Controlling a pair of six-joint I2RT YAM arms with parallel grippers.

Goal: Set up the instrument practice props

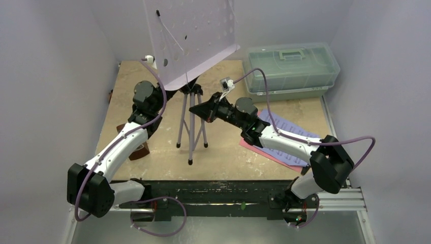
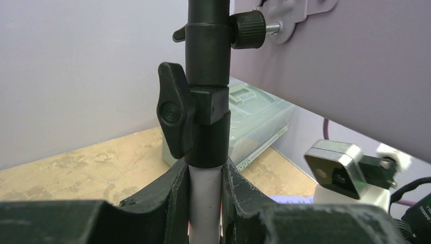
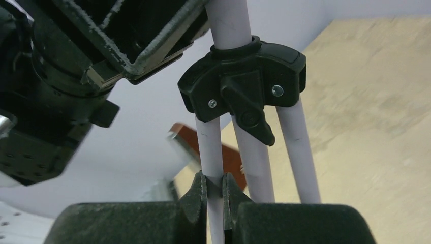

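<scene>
I will next swing the pale centre pole to the left in the top view with my left gripper and let it go, because the tripod legs stand close together.
The lavender music stand is held mid-table, its tripod legs only partly spread. My left gripper is shut on the pale centre pole just under the black clamp collar; in the top view my left gripper sits right below the desk. My right gripper is shut on one thin leg below the black hub, reaching in from the right. The brown metronome lies partly under my left arm. The pale-blue sheet and the pink sheet lie flat under my right arm.
A translucent green lidded box stands at the back right, close to the stand's desk. Grey walls close in the table on the left, back and right. The black base rail runs along the near edge.
</scene>
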